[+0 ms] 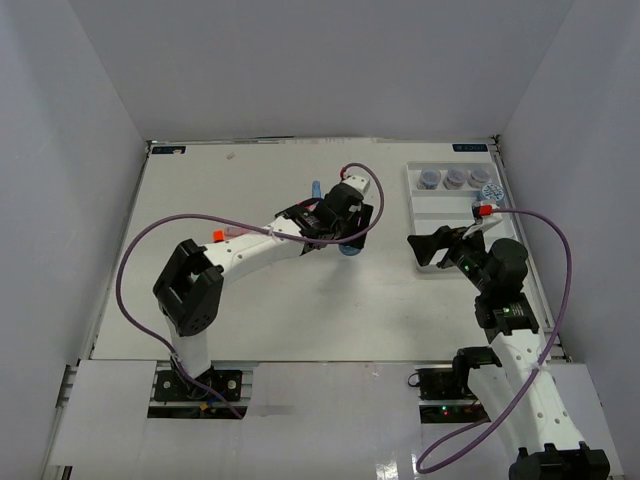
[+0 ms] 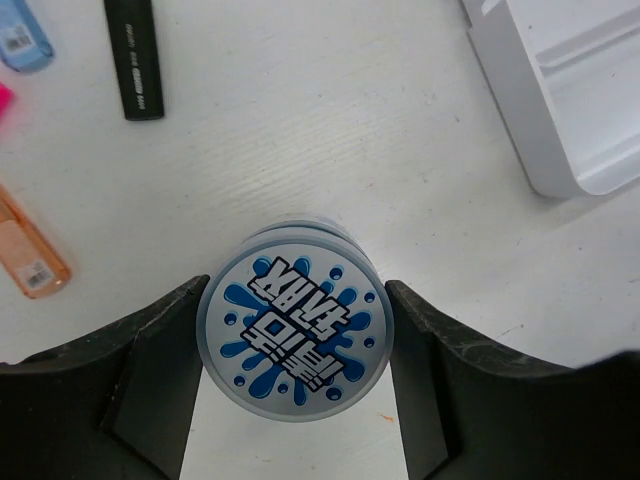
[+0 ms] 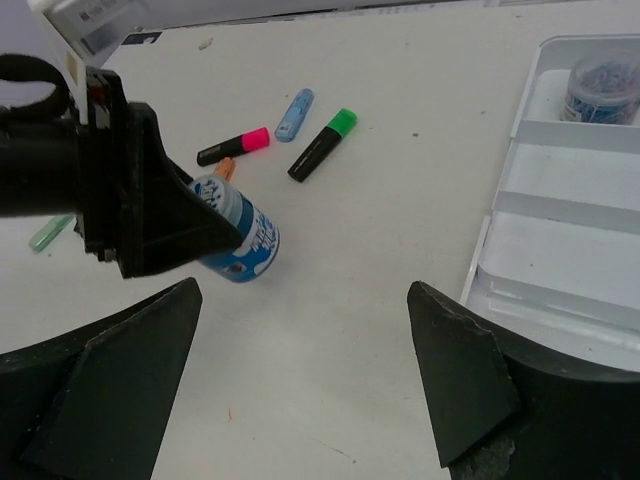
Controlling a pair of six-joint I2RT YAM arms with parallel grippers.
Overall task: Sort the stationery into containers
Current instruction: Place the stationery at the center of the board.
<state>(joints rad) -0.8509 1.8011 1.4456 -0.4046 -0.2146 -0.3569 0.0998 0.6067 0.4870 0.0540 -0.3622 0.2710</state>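
Observation:
My left gripper will next go down and put the jar on the empty table, between the highlighters and the tray.
My left gripper (image 2: pixel 297 300) is shut on a small round blue-patterned jar (image 2: pixel 292 328), both fingers pressed against its sides. From the right wrist the jar (image 3: pixel 238 242) hangs tilted just over the table, left of the white tray (image 3: pixel 560 250). Loose highlighters lie beyond it: a black one with a pink cap (image 3: pixel 233 147), a pastel blue one (image 3: pixel 294 114), a black one with a green cap (image 3: pixel 323 145) and an orange one (image 3: pixel 224 168). My right gripper (image 3: pixel 302 290) is open and empty near the tray's front left corner (image 1: pixel 432 248).
The tray (image 1: pixel 440 215) sits at the right of the table, with three jars (image 1: pixel 455 178) in its far compartment. Its near edge (image 2: pixel 560 100) lies right of the held jar. White walls enclose the table.

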